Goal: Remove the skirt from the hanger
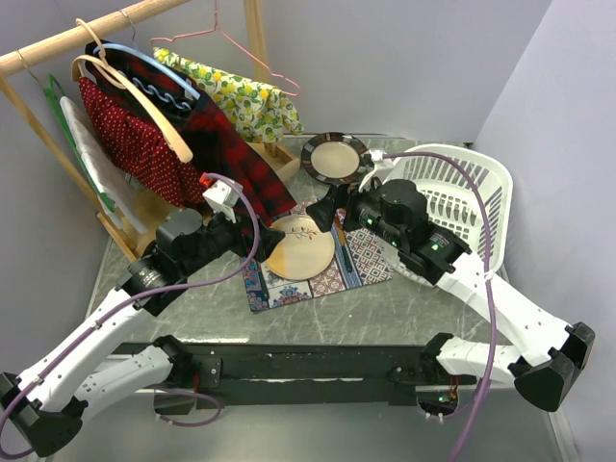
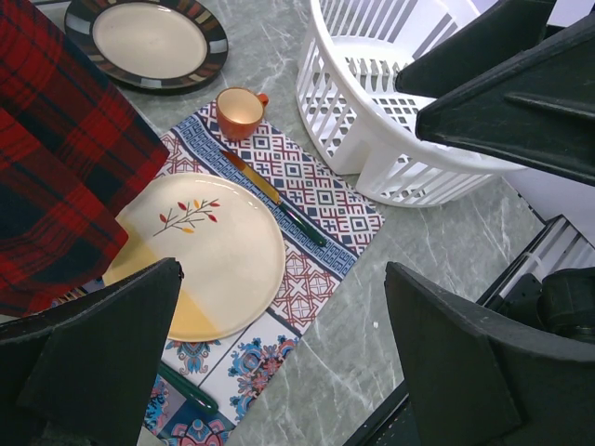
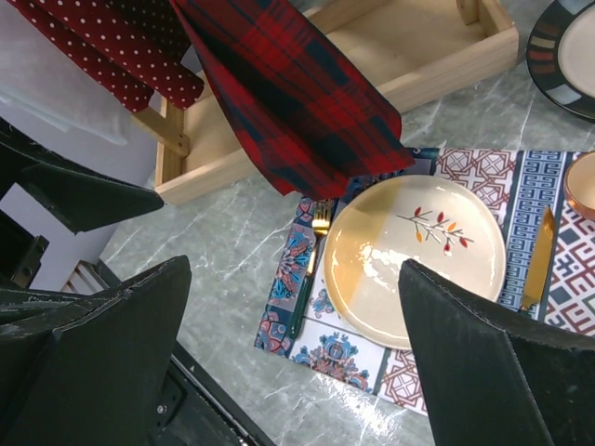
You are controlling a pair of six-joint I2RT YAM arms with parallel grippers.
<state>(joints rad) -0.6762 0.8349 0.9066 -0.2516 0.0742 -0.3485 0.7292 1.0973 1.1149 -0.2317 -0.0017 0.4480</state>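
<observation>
My right gripper should go up and outward, tilt level and close on the pink wire hanger's bare end (image 1: 295, 89), because that end sticks out past the lemon-print garment.
A red polka-dot skirt (image 1: 130, 144) hangs on a wooden hanger (image 1: 171, 135) from the wooden rail (image 1: 58, 45) at the far left; its hem also shows in the right wrist view (image 3: 102, 46). Next to it, a red-and-black plaid garment (image 1: 226, 149) drapes from a blue hanger down toward the table. My left gripper (image 1: 260, 229) is open just below the plaid cloth (image 2: 56, 177), its fingers (image 2: 102, 353) wide apart over the placemat. My right gripper (image 1: 329, 207) is open too, with nothing between its fingers (image 3: 483, 362), and faces the plaid cloth (image 3: 288, 102).
A lemon-print garment (image 1: 245, 96) hangs on a pink wire hanger. A patterned placemat (image 1: 361, 260) carries a cream plate (image 1: 303, 248), knife (image 2: 270, 190) and fork (image 3: 311, 269). A dark-rimmed plate (image 1: 335, 157), an orange cup (image 2: 240, 110), a white laundry basket (image 1: 472, 192) and the rack's wooden base (image 3: 418, 46) stand nearby.
</observation>
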